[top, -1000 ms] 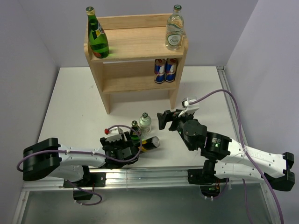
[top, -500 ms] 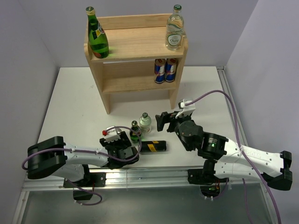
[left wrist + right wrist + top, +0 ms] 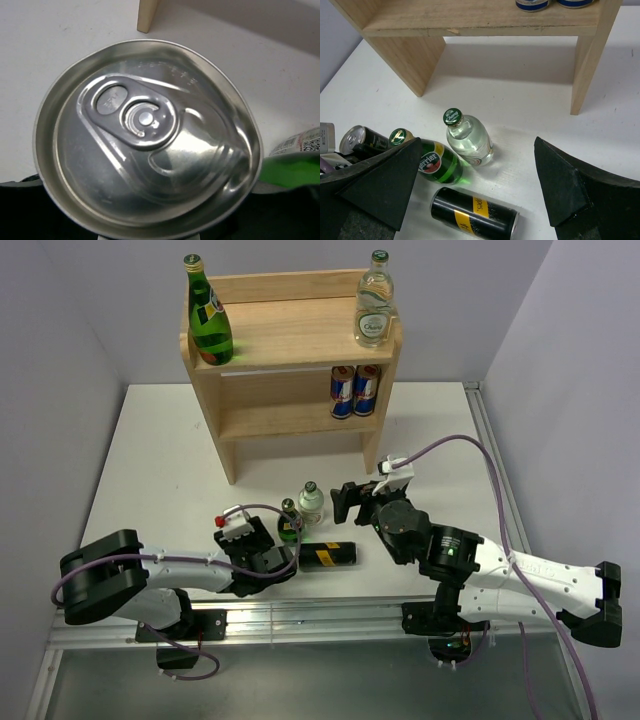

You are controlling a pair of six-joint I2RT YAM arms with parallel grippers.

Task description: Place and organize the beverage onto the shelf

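Observation:
I will raise my left gripper next, carry the dark can outward onto the lower level's empty end (image 3: pixel 243 420) and release it there, because the blue cans fill the opposite end.
The light-wood shelf (image 3: pixel 290 340) stands at the back of the table. On its top board are a tall green bottle (image 3: pixel 209 320) and a clear bottle (image 3: pixel 374 310); two blue cans (image 3: pixel 354 390) sit on the lower tier. My left gripper (image 3: pixel 266 553) is shut on a dark can (image 3: pixel 362 141), whose silver pull-tab top (image 3: pixel 147 135) fills the left wrist view. A small green Perrier bottle (image 3: pixel 432 162), a clear green-capped bottle (image 3: pixel 469 139) and a black-and-yellow can (image 3: pixel 475 215) lying on its side sit under my open right gripper (image 3: pixel 472 185), which touches nothing.
The loose drinks cluster near the front edge of the white table (image 3: pixel 160 460), just ahead of the gap between the shelf's legs. A metal rail (image 3: pixel 320 615) runs along the table's near edge.
My left gripper has closed from wide open onto the dark can. The black-and-yellow can has shifted slightly right and lies flat. My right arm has drifted a little left and lower.

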